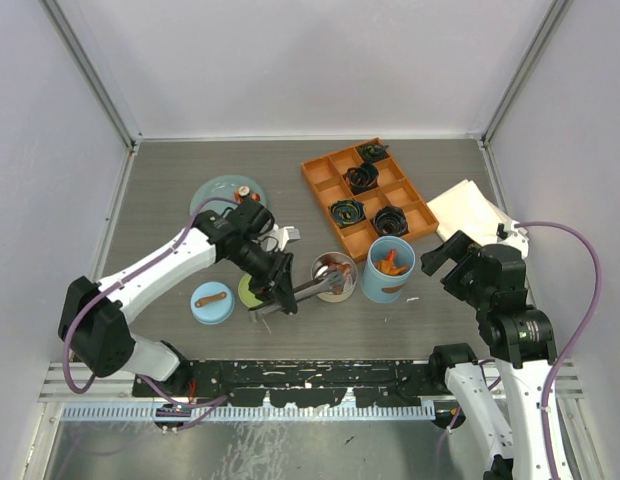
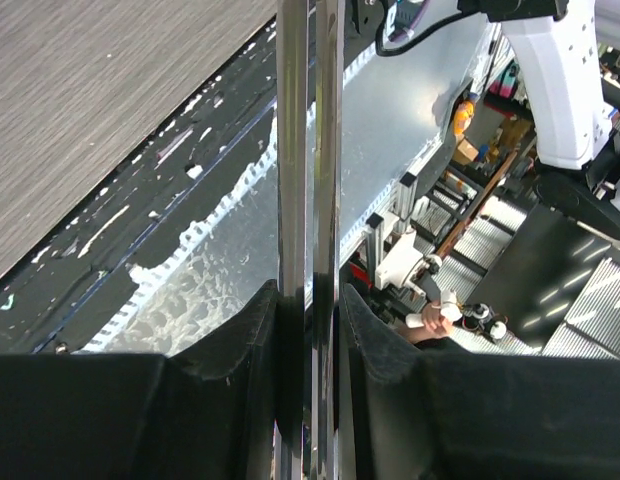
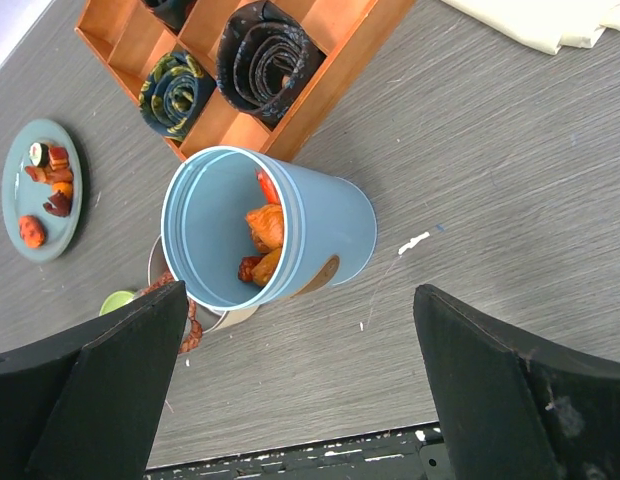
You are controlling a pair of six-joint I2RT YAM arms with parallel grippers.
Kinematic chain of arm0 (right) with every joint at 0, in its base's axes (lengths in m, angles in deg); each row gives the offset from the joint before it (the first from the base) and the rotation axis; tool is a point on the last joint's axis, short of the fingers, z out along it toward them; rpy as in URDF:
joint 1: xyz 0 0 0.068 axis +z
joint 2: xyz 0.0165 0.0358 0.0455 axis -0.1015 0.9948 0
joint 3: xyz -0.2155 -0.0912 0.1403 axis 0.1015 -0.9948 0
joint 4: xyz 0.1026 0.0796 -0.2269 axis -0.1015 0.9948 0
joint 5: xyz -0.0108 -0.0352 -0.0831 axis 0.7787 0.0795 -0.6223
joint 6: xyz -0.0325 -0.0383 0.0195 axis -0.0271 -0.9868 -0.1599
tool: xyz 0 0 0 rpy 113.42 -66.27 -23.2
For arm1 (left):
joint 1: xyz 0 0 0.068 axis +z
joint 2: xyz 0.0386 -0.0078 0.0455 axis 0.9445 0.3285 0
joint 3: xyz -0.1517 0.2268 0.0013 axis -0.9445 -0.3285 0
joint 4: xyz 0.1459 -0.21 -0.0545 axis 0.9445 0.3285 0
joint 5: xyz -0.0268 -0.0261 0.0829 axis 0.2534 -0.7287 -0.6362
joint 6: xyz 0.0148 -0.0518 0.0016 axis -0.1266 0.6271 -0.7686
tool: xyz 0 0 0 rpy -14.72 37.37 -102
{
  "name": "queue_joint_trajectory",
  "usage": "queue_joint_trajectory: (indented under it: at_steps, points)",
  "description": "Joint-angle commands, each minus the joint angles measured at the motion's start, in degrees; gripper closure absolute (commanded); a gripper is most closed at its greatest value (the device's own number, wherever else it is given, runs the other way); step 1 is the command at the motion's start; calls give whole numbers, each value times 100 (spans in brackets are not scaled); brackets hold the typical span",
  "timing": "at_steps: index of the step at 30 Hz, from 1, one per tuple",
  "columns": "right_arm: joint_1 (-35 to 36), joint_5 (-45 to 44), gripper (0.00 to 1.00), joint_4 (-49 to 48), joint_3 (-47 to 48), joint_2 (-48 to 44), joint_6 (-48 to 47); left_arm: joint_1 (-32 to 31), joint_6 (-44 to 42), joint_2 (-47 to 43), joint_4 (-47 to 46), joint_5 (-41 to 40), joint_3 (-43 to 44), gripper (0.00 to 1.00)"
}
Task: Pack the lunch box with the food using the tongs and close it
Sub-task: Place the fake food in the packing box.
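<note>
Next, my left gripper shifts to the right in the top view, toward the shallow steel tin (image 1: 333, 277), and opens the tongs, because their tips reach over the tin.
My left gripper (image 1: 277, 287) is shut on the grey metal tongs (image 1: 312, 288), whose two arms are squeezed together between the black fingers (image 2: 260, 330) in the left wrist view, tongs (image 2: 308, 150). The tong tips reach to the shallow steel tin (image 1: 333, 277), which holds reddish-brown food (image 1: 337, 268). Beside it stands the open light-blue cylinder (image 3: 290, 235) with orange chunks of food (image 3: 265, 232) inside. More food (image 3: 50, 180) lies on the teal plate (image 3: 25, 165). The blue lid (image 1: 211, 302) and the green lid (image 1: 248, 291) lie on the table. My right gripper (image 3: 302, 340) hangs open near the cylinder.
An orange compartment tray (image 1: 368, 195) of black coils stands behind the cylinder. A white cloth (image 1: 470, 210) lies at the right, just beyond my right gripper. The table's front rail (image 1: 310, 380) runs close below the lids.
</note>
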Motion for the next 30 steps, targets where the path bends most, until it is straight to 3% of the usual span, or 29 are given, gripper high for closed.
queue_joint_trajectory:
  at_steps: [1, 16, 22, 30]
  points:
    - [-18, -81, 0, -145, 10, -38, 9, -216, 430, 114, -703, 160, 104, 97]
    - [-18, -119, 0, -191, -81, -2, -51, -309, 598, 542, -868, -178, 211, 95]
    - [-18, -139, 0, -196, -76, 2, -64, -364, 669, 761, -1122, 36, 225, 86]
    - [-23, -140, 0, -195, -74, 8, -56, -364, 564, 760, -926, -272, 432, 63]
